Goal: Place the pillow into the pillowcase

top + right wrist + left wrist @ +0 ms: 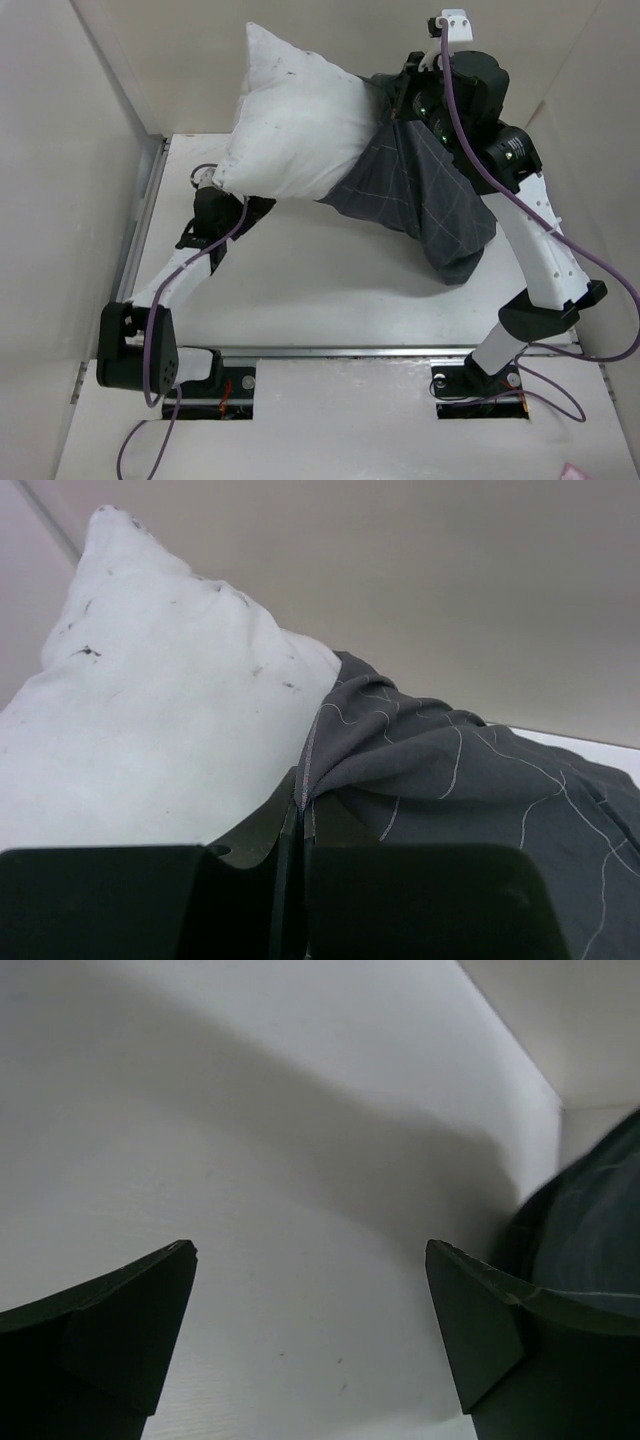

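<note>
The pillowcase's unheld edge (330, 198) (527, 1222) hangs to the right in the top view, so my left gripper will next move its open fingers that way and close on it.
The plump white pillow (295, 130) is lifted over the back of the table, its right end tucked inside the dark grey pillowcase (420, 200) with thin light grid lines. The case hangs limp down to the right. My right gripper (415, 95) is raised at the back right, shut on the hem of the pillowcase (450, 780) beside the pillow (150, 730); in the right wrist view its gripper (303, 805) pinches the seam. My left gripper (310, 1250) is open and holds nothing, low over the table under the pillow's left end; the pillowcase (590, 1230) shows at its right.
White walls (90, 120) close in the table on the left, back and right. A metal rail (140, 220) runs along the left edge. Purple cables (600, 290) loop off the right arm. The white tabletop (330, 290) spreads below the hanging cloth.
</note>
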Motion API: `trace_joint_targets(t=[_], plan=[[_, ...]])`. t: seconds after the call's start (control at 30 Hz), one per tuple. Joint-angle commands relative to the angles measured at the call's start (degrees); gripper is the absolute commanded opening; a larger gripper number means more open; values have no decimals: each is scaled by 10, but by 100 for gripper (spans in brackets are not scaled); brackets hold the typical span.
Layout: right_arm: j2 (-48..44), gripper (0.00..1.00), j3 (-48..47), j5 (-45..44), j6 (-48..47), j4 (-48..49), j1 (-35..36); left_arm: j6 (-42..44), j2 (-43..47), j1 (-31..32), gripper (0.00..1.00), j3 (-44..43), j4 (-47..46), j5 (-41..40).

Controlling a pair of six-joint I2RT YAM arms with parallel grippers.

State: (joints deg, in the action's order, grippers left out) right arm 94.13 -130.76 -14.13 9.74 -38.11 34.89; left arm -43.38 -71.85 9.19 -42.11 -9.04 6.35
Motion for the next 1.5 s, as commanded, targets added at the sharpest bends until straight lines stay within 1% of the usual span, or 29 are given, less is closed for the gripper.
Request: trace_joint_targets(t=[0.0,0.1,0.17,0.2,0.27,0.3,0.37,0.4,0.5,0.53,0.6,0.7,0.73,0.77,0.83,0.87,0.97,1.0,1.03,1.07,1.1,1.13,1.17,1.27,1.3,1.33,1.4,1.43,1.47], plan=[[-43,0,-16,29,12,114,-3,3,-8,-14,100,-8,-215,172],[-43,0,-16,52,12,108,-3,-2,-62,-14,100,-29,-285,226],[-48,0,-16,58,12,108,-3,-8,-111,-14,100,-60,-333,259],[-48,0,-16,58,12,108,-3,-21,-127,-14,100,-65,-365,316],[-48,0,-16,58,12,103,-3,-45,-155,-14,100,-70,-451,382],[-48,0,-16,51,12,102,-3,-69,-178,-7,100,-70,-517,434],[-48,0,-16,51,17,102,-3,-69,-186,10,100,-70,-548,462],[-43,0,-16,51,17,102,-3,-56,-192,30,100,-70,-556,471],[-37,0,-21,57,22,109,-3,-33,-192,56,100,-48,-573,482],[-32,0,-21,65,22,109,-3,-33,-187,64,100,-48,-602,482],[-32,0,-15,83,29,103,-3,-57,-194,69,100,-42,-631,482],[-46,0,21,114,41,119,-3,-72,-239,91,100,-82,-644,463],[-60,0,33,123,46,128,-3,-100,-256,99,100,-105,-659,463],[-66,0,44,130,54,145,-3,-119,-298,114,100,-118,-705,463],[-72,0,51,143,54,146,-3,-165,-346,127,100,-144,-755,470],[-72,0,51,143,60,146,-3,-216,-395,134,100,-167,-811,470],[-78,0,45,169,67,146,-3,-302,-469,134,99,-212,-919,481],[-78,0,39,179,67,146,-3,-358,-511,134,97,-224,-986,487],[-78,0,39,188,72,146,-3,-377,-528,134,95,-237,-1006,487],[-78,0,39,194,72,146,-3,-386,-541,139,92,-267,-1006,487],[-78,0,39,203,78,146,-3,-386,-550,146,88,-279,-980,487],[-78,0,39,209,78,152,-3,-354,-550,146,83,-286,-956,487],[-78,0,39,219,78,152,-3,-335,-550,155,81,-292,-936,487],[-78,0,39,220,85,152,-3,-291,-518,162,81,-312,-869,487],[-78,0,45,220,90,152,-3,-263,-511,167,84,-318,-852,487],[-78,0,52,220,95,152,-3,-251,-500,167,84,-332,-820,481],[-78,0,59,232,95,152,-3,-234,-494,173,85,-344,-814,481],[-78,0,60,237,95,152,-3,-240,-494,173,85,-352,-814,481],[-78,0,60,237,100,152,-3,-250,-494,173,85,-352,-838,481]])
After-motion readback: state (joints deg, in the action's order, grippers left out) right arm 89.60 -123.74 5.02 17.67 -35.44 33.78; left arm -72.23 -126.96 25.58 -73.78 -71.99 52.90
